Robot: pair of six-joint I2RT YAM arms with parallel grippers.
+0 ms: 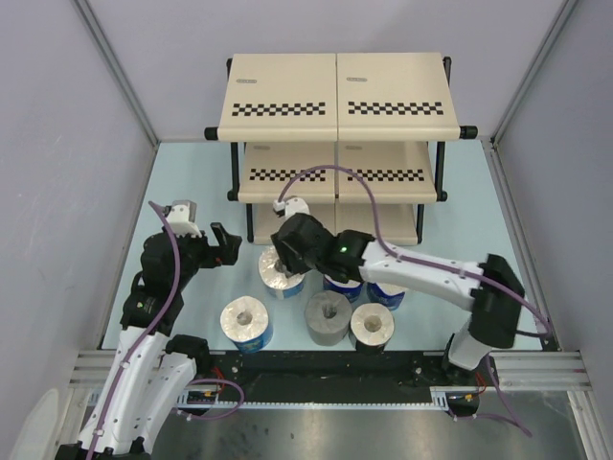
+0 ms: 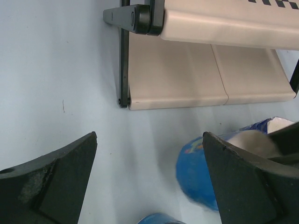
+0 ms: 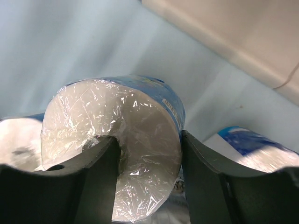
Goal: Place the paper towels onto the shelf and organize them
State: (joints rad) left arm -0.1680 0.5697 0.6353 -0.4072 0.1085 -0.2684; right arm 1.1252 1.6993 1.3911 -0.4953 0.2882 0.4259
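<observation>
The blue-wrapped roll should next go up and outward to the bare top level, above and outward of my right gripper, for release beside the shelf's middle seam.
The shelf (image 1: 335, 96) stands at the back centre, and its three tiers hold nothing that I can see. Five paper towel rolls stand in a cluster on the table in front of it, and my right gripper is lifting a sixth. My right gripper (image 1: 279, 264) is shut on the wall of the back-left blue-wrapped roll (image 1: 284, 280). In the right wrist view one finger (image 3: 100, 163) sits in the core of this roll (image 3: 93, 107) and the other finger (image 3: 201, 163) presses its outside. My left gripper (image 1: 226, 245) is open and empty just left of that roll. In the left wrist view it (image 2: 149, 177) faces the shelf's bottom board (image 2: 187, 74).
Other rolls: a blue-wrapped one (image 1: 247, 323) at front left, a grey one (image 1: 328, 316), a dark-wrapped one (image 1: 372, 326), and two blue ones (image 1: 342, 285) (image 1: 386, 292) under the right arm. Grey walls close in both sides. A cable (image 1: 354, 182) arcs in front of the middle tier.
</observation>
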